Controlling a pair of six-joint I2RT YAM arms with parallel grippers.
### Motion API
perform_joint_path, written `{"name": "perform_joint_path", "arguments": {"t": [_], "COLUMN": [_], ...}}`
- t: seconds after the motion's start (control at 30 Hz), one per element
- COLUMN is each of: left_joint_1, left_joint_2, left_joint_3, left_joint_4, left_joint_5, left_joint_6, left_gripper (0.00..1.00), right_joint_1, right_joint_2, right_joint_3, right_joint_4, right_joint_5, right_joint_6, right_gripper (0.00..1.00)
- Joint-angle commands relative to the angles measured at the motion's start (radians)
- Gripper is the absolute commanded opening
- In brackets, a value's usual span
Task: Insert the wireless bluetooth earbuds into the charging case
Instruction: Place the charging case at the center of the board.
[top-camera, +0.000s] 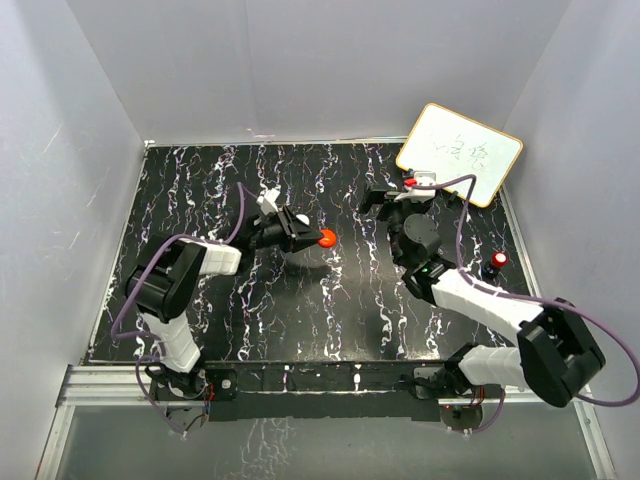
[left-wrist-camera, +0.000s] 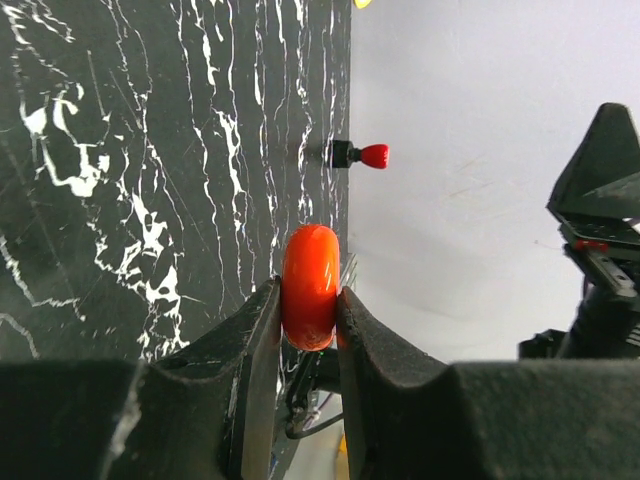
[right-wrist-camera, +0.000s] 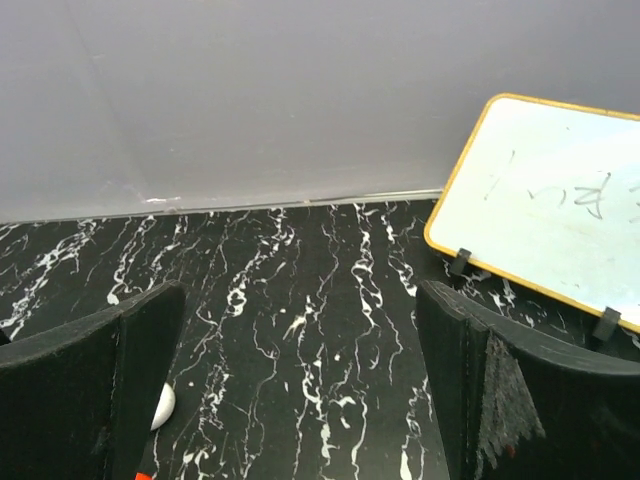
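Note:
Clear mat lies below my left gripper and to its right in the top view, so I need to lower it that way and release the red puck.
My left gripper (top-camera: 318, 239) is shut on a red round puck (top-camera: 327, 239), held flat above the middle of the black marbled mat. In the left wrist view the red puck (left-wrist-camera: 310, 285) is pinched between both fingers of my left gripper (left-wrist-camera: 310, 310). A small black bottle (top-camera: 498, 260) with a red cap stands at the mat's right edge; it also shows in the left wrist view (left-wrist-camera: 373, 155). A white round puck (top-camera: 300, 220) sits by the left gripper and shows partly in the right wrist view (right-wrist-camera: 163, 405). My right gripper (top-camera: 398, 200) is open and empty in the right wrist view (right-wrist-camera: 300, 310).
A small whiteboard (top-camera: 460, 152) with a yellow frame leans at the back right, close to the right gripper; it also shows in the right wrist view (right-wrist-camera: 560, 210). Grey walls enclose the mat (top-camera: 250, 300) on three sides.

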Motion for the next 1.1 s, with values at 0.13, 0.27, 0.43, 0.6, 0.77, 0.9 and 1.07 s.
{"name": "perform_joint_path", "arguments": {"t": [0.13,0.27,0.43,0.6,0.77,0.9,1.07], "left_joint_1": [-0.085,-0.102,-0.119,-0.135,-0.148,-0.151,-0.152], "left_joint_2": [0.127,0.168,0.225,0.262,0.289,0.295,0.281], "left_joint_3": [0.125,0.16,0.222,0.259,0.296,0.311,0.317], "left_joint_4": [-0.028,-0.05,-0.081,-0.095,-0.14,-0.175,-0.215], "left_joint_5": [-0.047,-0.099,-0.132,-0.181,-0.207,-0.216,-0.224], "left_joint_6": [0.037,0.052,0.073,0.073,0.092,0.104,0.12], "left_gripper": [0.0,0.0,0.0,0.0,0.03,0.18,0.32], "right_joint_1": [-0.051,-0.061,-0.072,-0.089,-0.106,-0.116,-0.122], "right_joint_2": [-0.104,-0.145,-0.188,-0.219,-0.234,-0.235,-0.233], "right_joint_3": [0.091,0.073,0.048,0.029,0.022,0.019,0.02], "right_joint_4": [-0.346,-0.356,-0.356,-0.361,-0.365,-0.366,-0.37], "right_joint_5": [-0.053,-0.06,-0.069,-0.084,-0.101,-0.123,-0.142], "right_joint_6": [0.118,0.134,0.14,0.144,0.15,0.163,0.172], "right_gripper": [0.98,0.98,0.98,0.98,0.98,0.98,0.98]}}
